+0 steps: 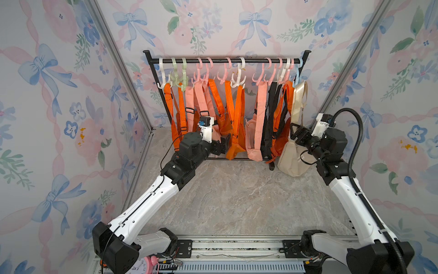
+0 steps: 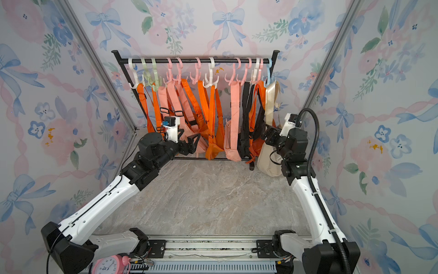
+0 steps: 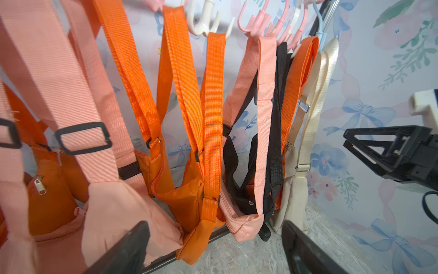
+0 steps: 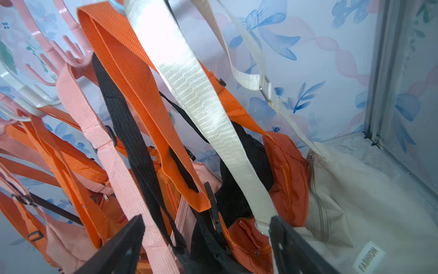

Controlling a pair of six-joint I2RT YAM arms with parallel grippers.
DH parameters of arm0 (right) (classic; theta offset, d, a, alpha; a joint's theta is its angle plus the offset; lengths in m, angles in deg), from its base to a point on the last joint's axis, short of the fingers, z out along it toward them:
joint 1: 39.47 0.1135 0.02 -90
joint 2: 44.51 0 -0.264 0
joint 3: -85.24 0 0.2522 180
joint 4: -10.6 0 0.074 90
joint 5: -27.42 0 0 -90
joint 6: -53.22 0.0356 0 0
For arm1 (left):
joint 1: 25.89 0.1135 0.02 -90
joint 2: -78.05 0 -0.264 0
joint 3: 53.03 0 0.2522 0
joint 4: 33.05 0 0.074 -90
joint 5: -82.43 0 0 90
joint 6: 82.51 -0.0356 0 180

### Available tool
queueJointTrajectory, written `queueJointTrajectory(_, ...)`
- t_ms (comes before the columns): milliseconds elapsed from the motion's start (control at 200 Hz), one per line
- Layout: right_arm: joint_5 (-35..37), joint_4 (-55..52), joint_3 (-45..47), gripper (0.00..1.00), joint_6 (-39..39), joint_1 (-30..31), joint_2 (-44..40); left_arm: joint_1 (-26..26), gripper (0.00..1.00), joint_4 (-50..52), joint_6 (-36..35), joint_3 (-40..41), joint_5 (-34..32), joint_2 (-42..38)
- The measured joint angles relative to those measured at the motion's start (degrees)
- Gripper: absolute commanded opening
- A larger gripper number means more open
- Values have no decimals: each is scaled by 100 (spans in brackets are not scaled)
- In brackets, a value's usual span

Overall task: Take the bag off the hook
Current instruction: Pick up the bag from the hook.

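Note:
The cream strap hangs beyond the pink and black straps from my left gripper. I need to move that gripper along the rack to the cream strap's lower part.
A cream bag sits with its body on the tabletop at the rack's right end. Its cream strap runs up to a light blue hook on the black rail. My right gripper is open just in front of that strap, which passes close beside one finger; pink and black straps also lie between the jaws. My left gripper stands open in front of the orange and pink bags, holding nothing.
Several orange, pink and black bags hang from pink, white and green hooks along the rail, crowded together. The rack's black foot stands beside the cream bag. Aluminium posts flank the rack. A pink clock sits at the front edge.

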Motion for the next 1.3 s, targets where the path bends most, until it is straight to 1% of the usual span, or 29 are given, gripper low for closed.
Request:
queueJointTrajectory(130,-175,-435,129,82,227,-450,-608,-437,89,-162,-179,-483,-15,734)
queueJointTrajectory(245,-343,-540,323,77,608,-1023,-881,-706,89,-328,-264,-881,9,1410)
queueJointTrajectory(330,-629,-483,520,75,1029,-1517,-835,-870,88,-400,-284,-1259,11,1917)
queueJointTrajectory(435,-914,-369,568,75,1469,-1923,-435,-1075,86,-466,-317,-1880,13,2581)
queueJointTrajectory(490,-1010,-332,544,75,1617,-1989,-188,-1202,85,-514,-326,-2271,20,2951)
queueJointTrajectory(540,-1086,-315,472,75,1716,-1991,42,-1314,81,-566,-317,-2616,31,3285)
queueJointTrajectory(610,-1193,-275,317,75,1832,-1991,345,-1447,81,-708,-302,-2986,-26,3674)
queueJointTrajectory(700,-1268,-140,116,75,1982,-1991,638,-1596,80,-1064,-258,-3204,-243,4076)
queueJointTrajectory(850,-1325,35,-140,75,2144,-1991,815,-1707,79,-1379,-70,-3991,-527,4994)
queueJointTrajectory(1080,-1213,20,-400,75,2094,-2039,763,-1757,76,-1316,11,-5904,-708,6625)
queueJointTrajectory(1220,-1193,24,-382,75,2081,-2072,710,-1784,75,-1010,13,-7499,-793,7632)
queueJointTrajectory(1300,-1193,39,-299,75,2092,-2072,599,-1788,73,-986,-4,-7973,-835,7947)
